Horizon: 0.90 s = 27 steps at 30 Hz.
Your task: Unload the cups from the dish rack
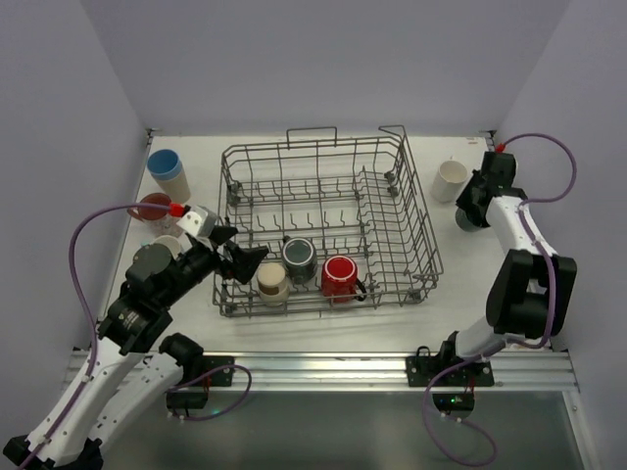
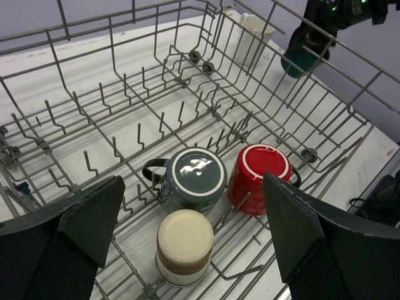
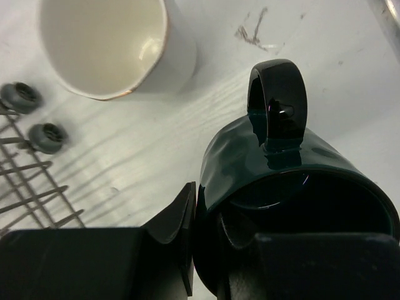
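Observation:
I need to move my right gripper down toward the bare tabletop [image 1: 471,234] beside the cream cup next to let go of the dark teal mug, since the mug still hangs above the table.
The grey wire dish rack [image 1: 428,235] stands mid-table. Three cups rest upside down at its near edge: a beige cup [image 2: 184,247], a dark grey mug [image 2: 195,178] and a red mug [image 2: 259,178]. My left gripper [image 2: 194,219] is open, held well above the rack's left edge, short of the beige cup and touching nothing. To the right of the rack my right gripper [image 3: 209,231] is shut on the wall of a dark teal mug [image 3: 275,169], one finger inside and one outside. The mug hangs low over the table beside an upright cream cup [image 3: 112,44].
Left of the rack stand a blue cup [image 1: 168,172], a pink cup [image 1: 155,208] and a white cup [image 1: 168,245] partly behind my left arm. The rack's wheels [image 3: 47,134] lie close to the cream cup. Walls close in the table on three sides.

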Available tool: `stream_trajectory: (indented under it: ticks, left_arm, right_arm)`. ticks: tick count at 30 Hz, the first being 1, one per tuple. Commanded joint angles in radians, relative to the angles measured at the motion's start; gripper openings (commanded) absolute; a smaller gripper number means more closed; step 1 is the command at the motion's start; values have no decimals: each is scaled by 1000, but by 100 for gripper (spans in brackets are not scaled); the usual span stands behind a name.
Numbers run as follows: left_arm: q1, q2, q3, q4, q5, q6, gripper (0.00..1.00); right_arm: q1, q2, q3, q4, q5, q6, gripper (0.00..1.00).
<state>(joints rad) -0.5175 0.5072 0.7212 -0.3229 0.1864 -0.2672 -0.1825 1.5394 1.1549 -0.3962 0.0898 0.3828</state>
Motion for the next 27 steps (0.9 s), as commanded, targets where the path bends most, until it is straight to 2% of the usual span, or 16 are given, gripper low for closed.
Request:
stream_trajectory:
  ticks: [1,13,14,16,17,20,27]
  left_arm:
    - [2,-10,-12,12,-7,29,100]
    - [-1,16,-16,10,-4,28,100]
    - [-1,19,-16,12,-4,28,100]
    - [-1,27,-16,12,-2,29,100]
    - [-1,30,-16,12,-4,29,100]
    - [-1,43,-14,12,-1,29,100]
    - [1,144,1,13,-2,23,100]
  right_arm:
    - [-28,54,54,27,-22,-35,0]
    - [-43,231,101,19,-24,-65,0]
    - [-44,235,104,19,-22,-62,3]
    - [-44,226,108,8,-16,-53,18]
    - [-44,220,103,8,-12,-50,36]
    - [-44,165,86,10,-1,-30,66]
    - [-43,-91,-7,98,-114,77,86]
